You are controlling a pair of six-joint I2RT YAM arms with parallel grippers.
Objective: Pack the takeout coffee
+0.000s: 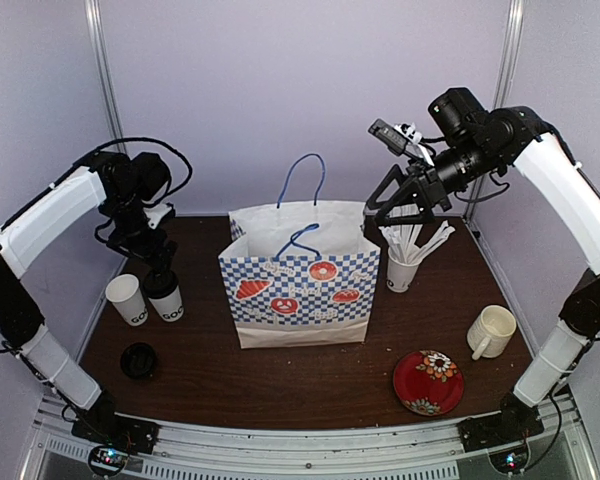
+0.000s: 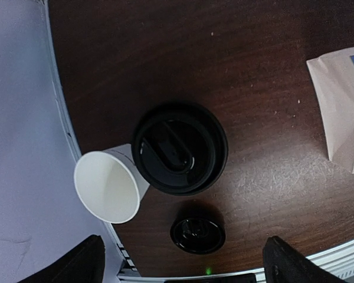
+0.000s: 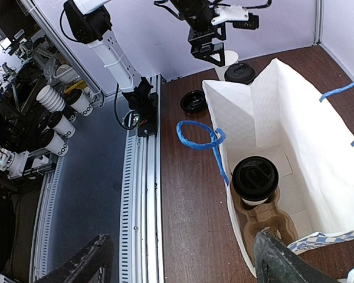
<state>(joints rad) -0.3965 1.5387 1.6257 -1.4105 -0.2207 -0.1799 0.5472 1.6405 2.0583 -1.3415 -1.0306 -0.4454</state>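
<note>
Next, my left gripper lowers and tilts its open fingers around the lidded cup's black lid, since the carrier inside the bag (image 1: 300, 272) has an empty slot.
A lidded white paper cup (image 1: 166, 298) with black lettering stands at the table's left; from above its black lid (image 2: 180, 147) shows. An open, lidless paper cup (image 1: 127, 299) stands beside it, also seen in the left wrist view (image 2: 107, 186). A loose black lid (image 1: 138, 360) lies nearer the front, also in the left wrist view (image 2: 197, 233). My left gripper (image 1: 158, 262) hangs open just above the lidded cup, holding nothing. Another lidded cup (image 3: 255, 178) sits in a cardboard carrier inside the paper bag (image 1: 300, 272). My right gripper (image 1: 392, 205) is open and empty, high above the bag's right side.
A cup of white stirrer sticks (image 1: 404, 262) stands right of the bag. A cream mug (image 1: 491, 331) and a red floral plate (image 1: 428, 381) sit at the front right. The bag's blue handles (image 3: 202, 135) stand up above its rim. Walls close in left and right.
</note>
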